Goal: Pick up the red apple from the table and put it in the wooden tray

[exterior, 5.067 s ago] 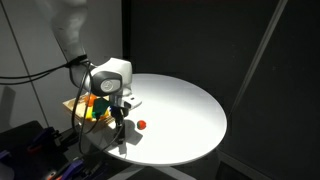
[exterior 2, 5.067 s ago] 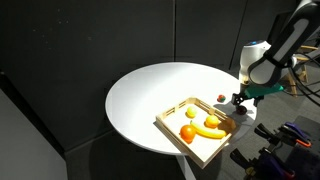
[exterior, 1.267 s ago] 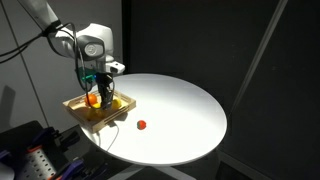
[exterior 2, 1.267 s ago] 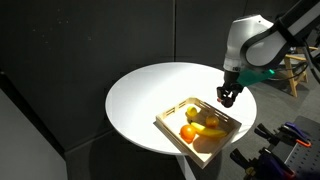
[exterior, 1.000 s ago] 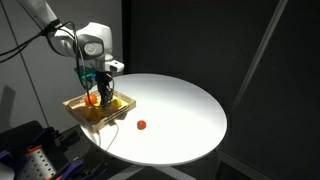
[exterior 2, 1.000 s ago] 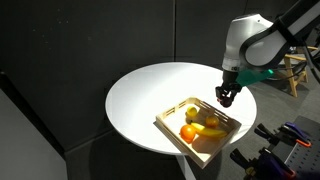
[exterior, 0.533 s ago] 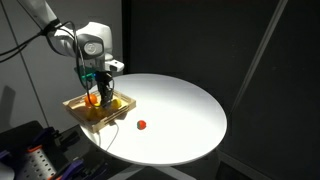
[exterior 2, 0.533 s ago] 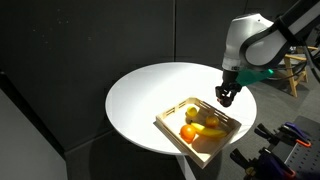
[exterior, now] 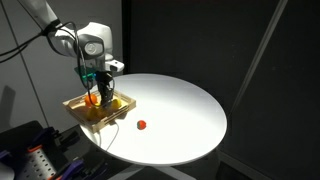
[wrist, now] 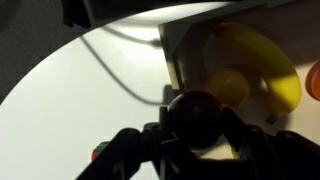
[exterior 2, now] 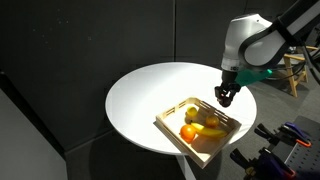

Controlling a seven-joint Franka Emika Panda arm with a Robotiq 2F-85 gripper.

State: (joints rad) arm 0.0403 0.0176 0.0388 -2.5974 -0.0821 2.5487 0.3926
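Observation:
The clamped apple hangs close to the tray's rim. My gripper will next go down and outward, over the tray's inside [wrist: 240,119] beside the yellow fruit and banana.
The red apple [wrist: 198,118] shows in the wrist view as a dark round fruit clamped between the fingers of my gripper [wrist: 200,135]. In both exterior views the gripper [exterior: 105,95] [exterior 2: 226,97] hangs partly closed just above the wooden tray [exterior: 121,109] [exterior 2: 178,143], over its end nearest the table's middle. The apple is hard to make out there. The tray lies at the edge of the white round table [exterior: 185,105] [exterior 2: 145,95] and holds an orange [exterior 2: 187,132], a banana [exterior 2: 209,131] and a yellow fruit [wrist: 228,86].
A small bright red ball [exterior: 141,125] lies on the table beside the tray. A cable runs down from the arm near the tray. Dark curtains surround the table, and equipment stands below the table edge [exterior 2: 290,140].
Five seconds ago the gripper was low at the table beside the tray; it now holds the apple over the tray. The gripper has moved only slightly in the last second.

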